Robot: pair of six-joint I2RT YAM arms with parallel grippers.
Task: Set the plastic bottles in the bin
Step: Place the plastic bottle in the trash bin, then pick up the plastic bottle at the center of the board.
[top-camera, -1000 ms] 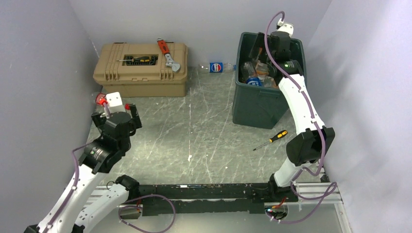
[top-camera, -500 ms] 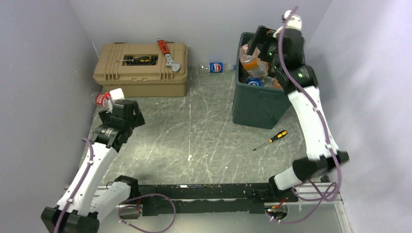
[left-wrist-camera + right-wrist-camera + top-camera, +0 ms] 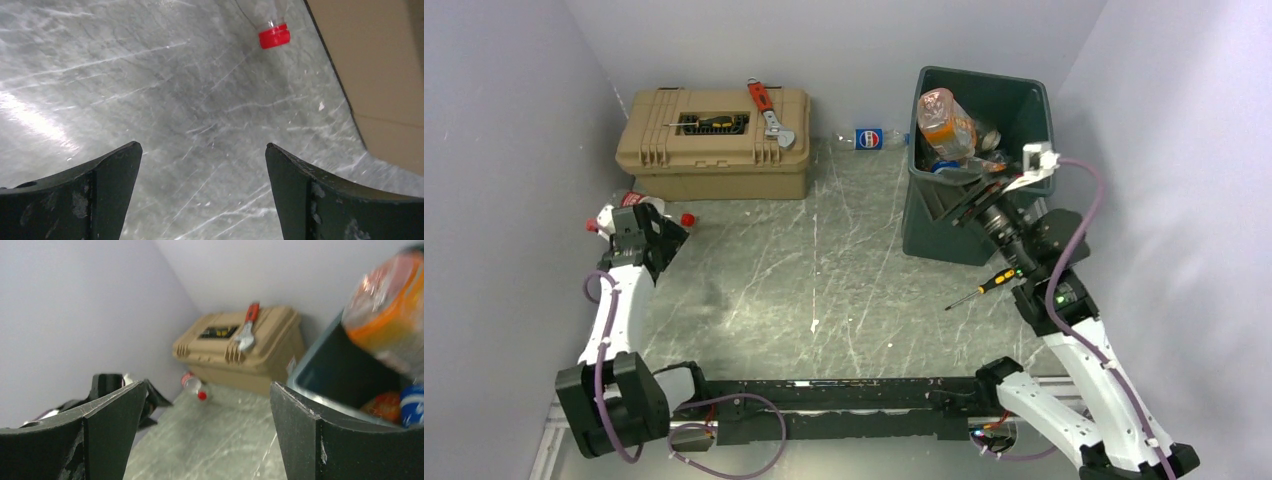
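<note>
My left gripper needs to go down and outward next, over the bottle's red-capped neck (image 3: 686, 220) (image 3: 273, 32), and then it needs to close.
The dark green bin (image 3: 1026, 100) stands at the back right and holds several plastic bottles. One with an orange label (image 3: 944, 115) pokes above the rim and shows blurred in the right wrist view (image 3: 390, 305). A blue-labelled bottle (image 3: 869, 138) lies on the table behind, left of the bin. A red-capped bottle (image 3: 687, 219) lies by the toolbox's front left corner; its cap (image 3: 274, 36) is ahead of my open, empty left gripper (image 3: 202, 145) (image 3: 664, 238). My right gripper (image 3: 208, 384) (image 3: 954, 205) hangs open and empty in front of the bin (image 3: 340, 370), facing the far red-capped bottle (image 3: 191, 384).
A tan toolbox (image 3: 714, 140) (image 3: 240, 347) (image 3: 380, 75) sits at the back left, with a red wrench (image 3: 766, 108) and a yellow-handled screwdriver (image 3: 709, 122) on its lid. Another yellow-handled screwdriver (image 3: 984, 287) lies on the table under my right arm. Walls close in on both sides.
My right arm has drawn back out of the bin and up in front of it, leaving the orange-labelled bottle standing up inside. My left arm has swung left and reached toward the red-capped bottle.
</note>
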